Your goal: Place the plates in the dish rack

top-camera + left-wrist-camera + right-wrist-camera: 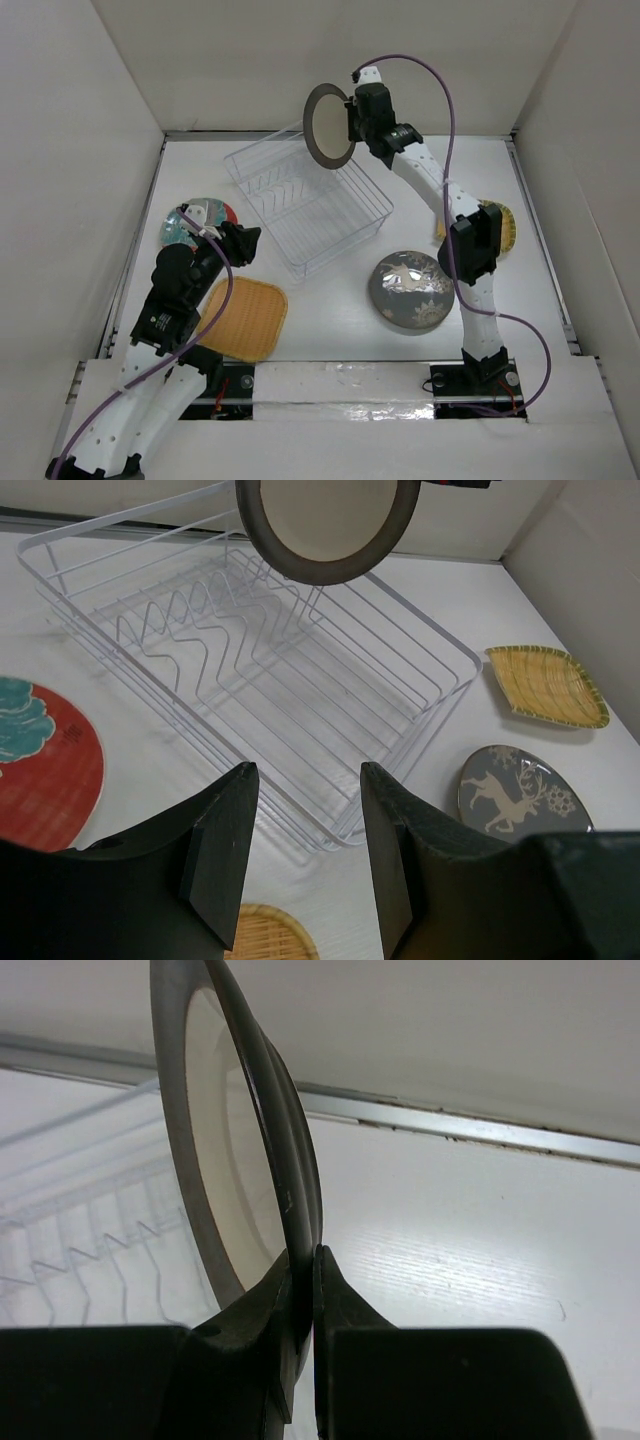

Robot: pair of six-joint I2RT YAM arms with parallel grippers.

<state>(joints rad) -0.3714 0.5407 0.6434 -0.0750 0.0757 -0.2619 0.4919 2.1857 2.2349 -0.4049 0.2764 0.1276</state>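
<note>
My right gripper holds the upright plate above the rack (345, 232), so it should move down and left in the top view next, onto the slot dividers at the far end of the rack.
My right gripper (352, 122) is shut on the rim of the dark-rimmed plate with cream centre (328, 126), held upright on edge above the far end of the clear dish rack (345, 232). The plate also shows in the right wrist view (230, 1150) and the left wrist view (325, 525). My left gripper (243, 243) is open and empty, left of the rack (440, 685). The red-teal plate (196, 220), the yellow woven square plate (245, 318), the dark deer plate (410, 288) and the yellow fan-shaped plate (505, 228), partly hidden by my right arm, lie on the table.
White walls stand close on the left, right and far sides. The rack's slot dividers (215, 620) run along its far-left part and hold nothing. The table's front edge lies by the arm bases.
</note>
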